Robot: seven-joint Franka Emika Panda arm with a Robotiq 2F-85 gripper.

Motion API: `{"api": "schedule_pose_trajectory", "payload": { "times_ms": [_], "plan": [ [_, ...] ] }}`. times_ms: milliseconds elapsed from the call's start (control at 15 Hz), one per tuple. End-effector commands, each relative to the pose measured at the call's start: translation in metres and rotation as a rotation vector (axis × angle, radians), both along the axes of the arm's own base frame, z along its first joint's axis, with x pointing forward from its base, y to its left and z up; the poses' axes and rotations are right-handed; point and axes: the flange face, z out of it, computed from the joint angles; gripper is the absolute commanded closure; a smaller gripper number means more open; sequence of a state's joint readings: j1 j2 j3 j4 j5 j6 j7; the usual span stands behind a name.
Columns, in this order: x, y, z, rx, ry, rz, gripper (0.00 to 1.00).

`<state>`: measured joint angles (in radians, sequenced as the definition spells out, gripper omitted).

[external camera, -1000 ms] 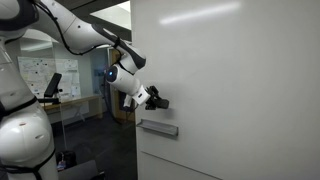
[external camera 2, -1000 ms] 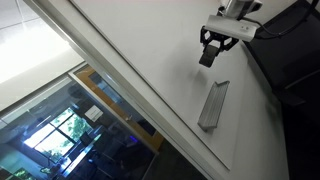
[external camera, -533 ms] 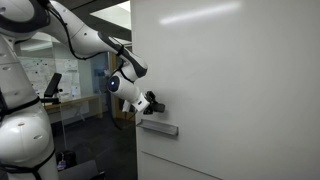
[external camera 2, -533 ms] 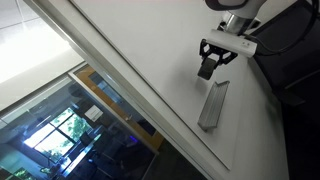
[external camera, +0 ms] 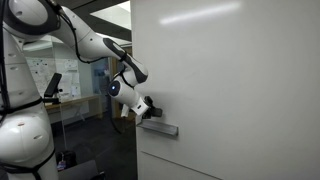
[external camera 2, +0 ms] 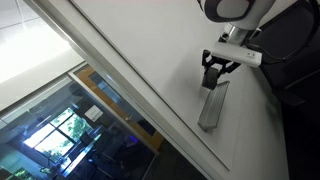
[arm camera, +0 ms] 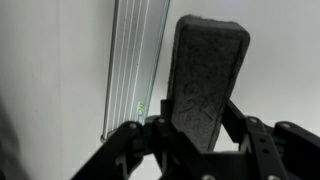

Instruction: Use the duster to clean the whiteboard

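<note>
The metal marker tray (arm camera: 137,60) is below my gripper, so next I need to lower my gripper toward the left in the wrist view and release the duster (arm camera: 208,75) there.
My gripper (arm camera: 205,125) is shut on the dark grey duster (arm camera: 208,75), a felt-faced block that stands up between the fingers in the wrist view. In both exterior views the gripper (external camera: 146,108) (external camera 2: 213,72) holds the duster (external camera 2: 211,78) against the large white whiteboard (external camera: 240,80) (external camera 2: 150,50), just above the metal marker tray (external camera: 158,127) (external camera 2: 213,106). The tray also shows in the wrist view (arm camera: 135,70), to the left of the duster.
The whiteboard's left edge (external camera: 132,90) borders an open office area with a desk and a monitor (external camera: 54,85). The robot's white base (external camera: 22,135) stands at the lower left. A window (external camera 2: 60,130) lies beside the board's frame.
The gripper has moved down the whiteboard with the duster in it, from well above the tray to just above it.
</note>
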<state>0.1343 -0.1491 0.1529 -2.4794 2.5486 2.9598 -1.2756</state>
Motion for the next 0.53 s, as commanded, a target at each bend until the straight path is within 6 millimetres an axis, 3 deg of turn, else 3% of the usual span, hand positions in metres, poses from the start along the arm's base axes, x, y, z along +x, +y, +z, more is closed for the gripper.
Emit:
{"api": "schedule_pose_trajectory", "payload": {
  "times_ms": [0,67,400,467],
  "plan": [
    [0.011,0.010,-0.014,-0.015,0.021,0.013,0.71],
    [0.002,0.003,-0.008,-0.011,0.013,0.012,0.46],
    [0.007,0.007,-0.018,-0.011,0.034,0.017,0.46],
    [0.010,0.006,-0.019,-0.006,0.034,0.005,0.71]
  ]
}}
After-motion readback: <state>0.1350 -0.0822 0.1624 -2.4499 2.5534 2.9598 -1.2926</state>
